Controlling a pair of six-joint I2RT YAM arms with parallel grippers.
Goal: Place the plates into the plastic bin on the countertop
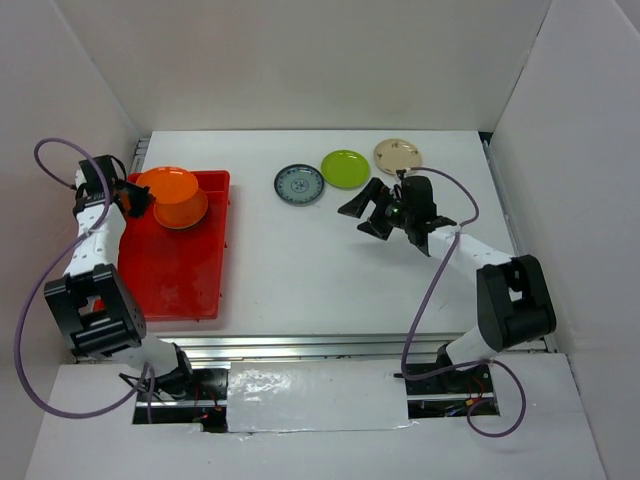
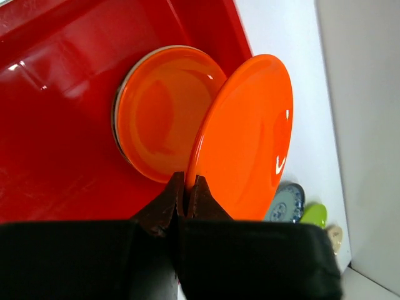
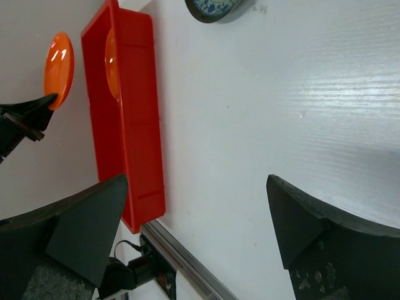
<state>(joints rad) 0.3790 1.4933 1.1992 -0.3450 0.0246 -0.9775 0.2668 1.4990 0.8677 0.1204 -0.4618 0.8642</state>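
The blue-grey plate is below, so my right gripper should next go down to the left in the top view, onto that plate's rim by the lime green plate.
My left gripper is shut on the rim of an orange plate, held tilted over the far end of the red plastic bin. Below it another orange plate tops a small stack inside the bin. On the white countertop lie a blue-grey patterned plate, a lime green plate and a cream plate. My right gripper hangs open and empty, just right of the blue-grey plate.
A metal rail runs along the countertop's near edge. White walls enclose the back and both sides. The bin lies against the left wall, with bare red floor in its near half.
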